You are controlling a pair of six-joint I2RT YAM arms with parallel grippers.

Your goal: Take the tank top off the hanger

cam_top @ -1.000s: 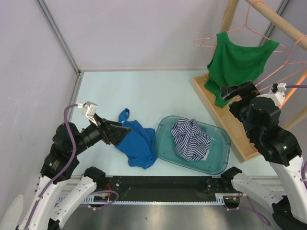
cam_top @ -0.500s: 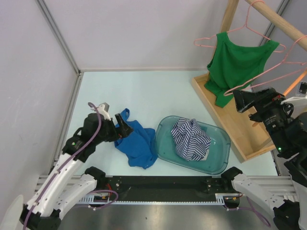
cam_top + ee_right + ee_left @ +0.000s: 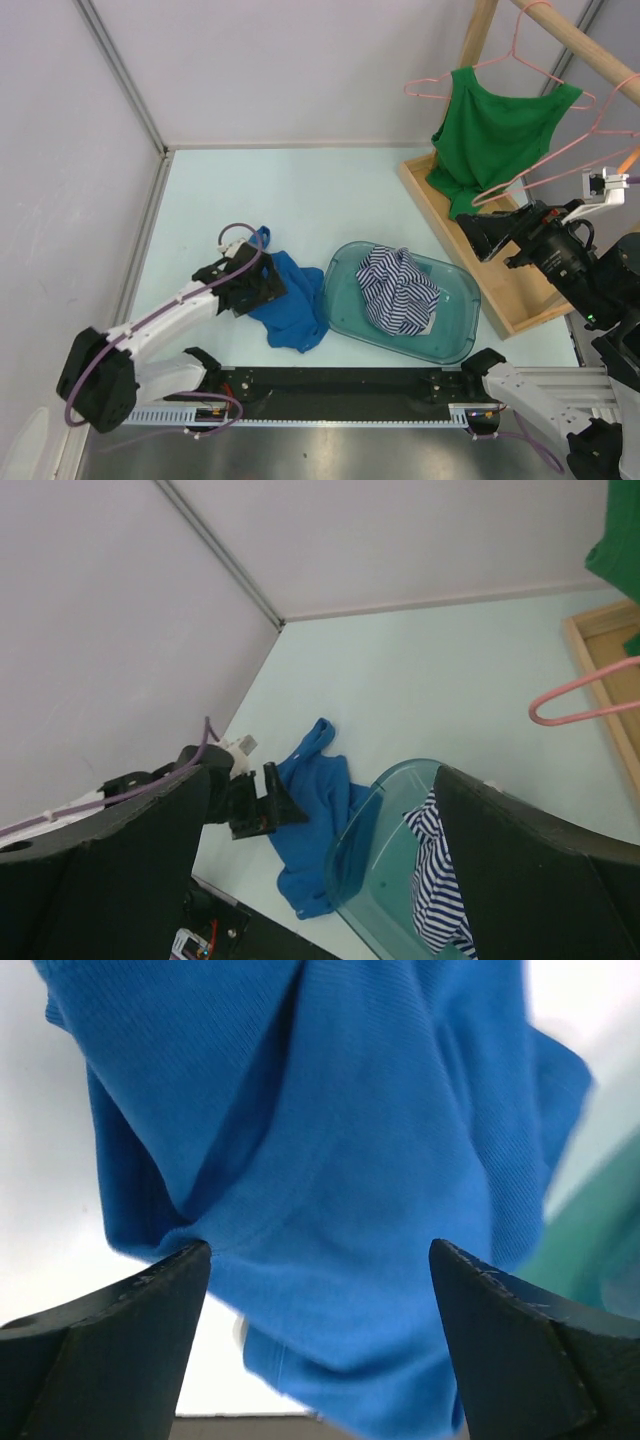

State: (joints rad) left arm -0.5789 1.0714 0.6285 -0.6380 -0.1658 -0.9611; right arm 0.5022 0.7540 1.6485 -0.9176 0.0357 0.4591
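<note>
I will next lower the open fingers of my left gripper onto the blue top's fabric (image 3: 282, 302) just below. I will close them there, because cloth lies right beneath the gap between them.
A green tank top (image 3: 500, 135) hangs on a pink hanger (image 3: 430, 88) from the wooden rod (image 3: 580, 50) at the back right; its edge shows in the right wrist view (image 3: 625, 540). My right gripper (image 3: 480, 235) is open and empty, held in the air just below and in front of the green top, not touching it. A blue tank top (image 3: 290, 300) lies crumpled on the table. My left gripper (image 3: 262, 290) is open, low over the blue top's left edge; in the left wrist view (image 3: 320, 1250) the blue fabric (image 3: 340, 1160) fills the space between the jaws.
A clear teal bin (image 3: 455, 335) holding a striped garment (image 3: 398, 285) sits right of the blue top. The wooden rack base (image 3: 500, 290) runs along the right side. An empty pink hanger (image 3: 560, 155) hangs beside the green top. Walls close in at left and back.
My left gripper has dropped down and moved right onto the blue top's edge. My right gripper has drawn back from the green top's hem, up and towards me.
</note>
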